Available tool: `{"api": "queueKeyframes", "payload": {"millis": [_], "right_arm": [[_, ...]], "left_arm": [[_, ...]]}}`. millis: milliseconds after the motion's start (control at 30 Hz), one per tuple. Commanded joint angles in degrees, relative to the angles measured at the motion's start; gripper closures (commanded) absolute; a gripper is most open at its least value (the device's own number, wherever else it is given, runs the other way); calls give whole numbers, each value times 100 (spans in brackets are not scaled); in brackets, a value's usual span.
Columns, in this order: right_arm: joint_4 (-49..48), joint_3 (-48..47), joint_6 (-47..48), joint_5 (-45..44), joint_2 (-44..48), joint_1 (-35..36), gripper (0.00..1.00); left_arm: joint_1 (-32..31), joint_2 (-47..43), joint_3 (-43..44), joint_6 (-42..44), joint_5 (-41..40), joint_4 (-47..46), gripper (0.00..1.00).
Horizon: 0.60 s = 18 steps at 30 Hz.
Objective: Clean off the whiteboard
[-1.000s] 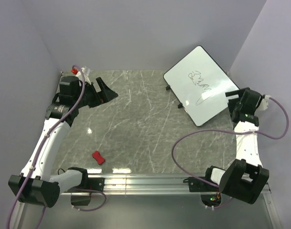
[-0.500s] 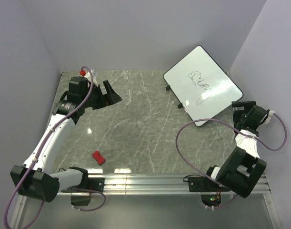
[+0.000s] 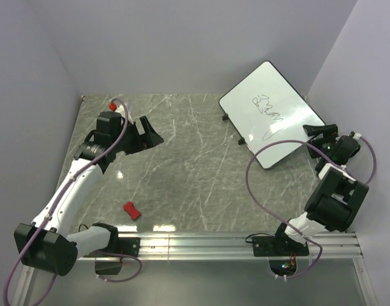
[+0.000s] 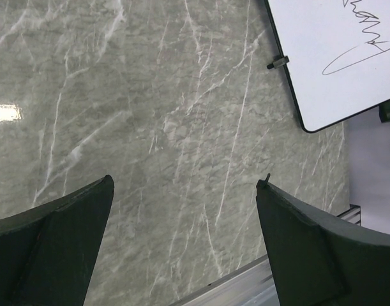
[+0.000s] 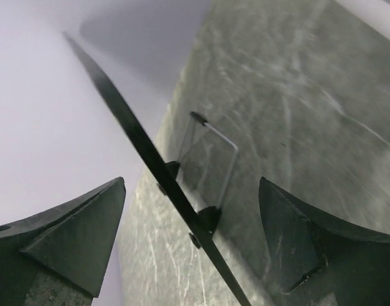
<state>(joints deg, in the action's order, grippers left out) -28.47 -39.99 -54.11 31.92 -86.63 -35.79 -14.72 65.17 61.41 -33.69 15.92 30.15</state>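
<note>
The whiteboard's black rim runs at an angle between my right gripper's open fingers. Next, that gripper turns in line with the whiteboard's rim and closes on it.
The whiteboard (image 3: 281, 131) stands tilted at the back right of the marble table, with black scribbles on its face. My right gripper (image 3: 315, 131) is open at its near right edge. In the right wrist view the board's black rim (image 5: 143, 150) runs edge-on between the two fingers, with its wire stand (image 5: 215, 159) behind; I cannot tell whether the fingers touch the rim. My left gripper (image 3: 154, 135) is open and empty, held over the back left of the table. In the left wrist view (image 4: 185, 183) it looks across the marble at the board's corner (image 4: 335, 70).
A small red eraser block (image 3: 131, 210) lies on the marble near the front left. An aluminium rail (image 3: 201, 242) runs along the front edge. The right arm's cable (image 3: 249, 182) loops over the table's right side. Purple walls close in the back and sides.
My left arm has swung right and nearer, away from the back left corner. My right arm's elbow has swung toward the back, with its gripper turned and still by the board's right edge.
</note>
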Motion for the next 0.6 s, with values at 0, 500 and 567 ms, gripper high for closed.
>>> {"api": "queueKeyframes", "payload": {"millis": [0,500,567], "right_arm": [[-616,-509,129,639,-256,-33,10],[-1047,-774,216,1052,-785,257,51],[-1064,-765,269,1088,-838,309,67]], "left_arm": [[-75,-197,-155,-146,-160,-325,1],[-180,-48,20,-58,-204,-176,1],[-180,-74,-23,-58,-177,-168,0]]}}
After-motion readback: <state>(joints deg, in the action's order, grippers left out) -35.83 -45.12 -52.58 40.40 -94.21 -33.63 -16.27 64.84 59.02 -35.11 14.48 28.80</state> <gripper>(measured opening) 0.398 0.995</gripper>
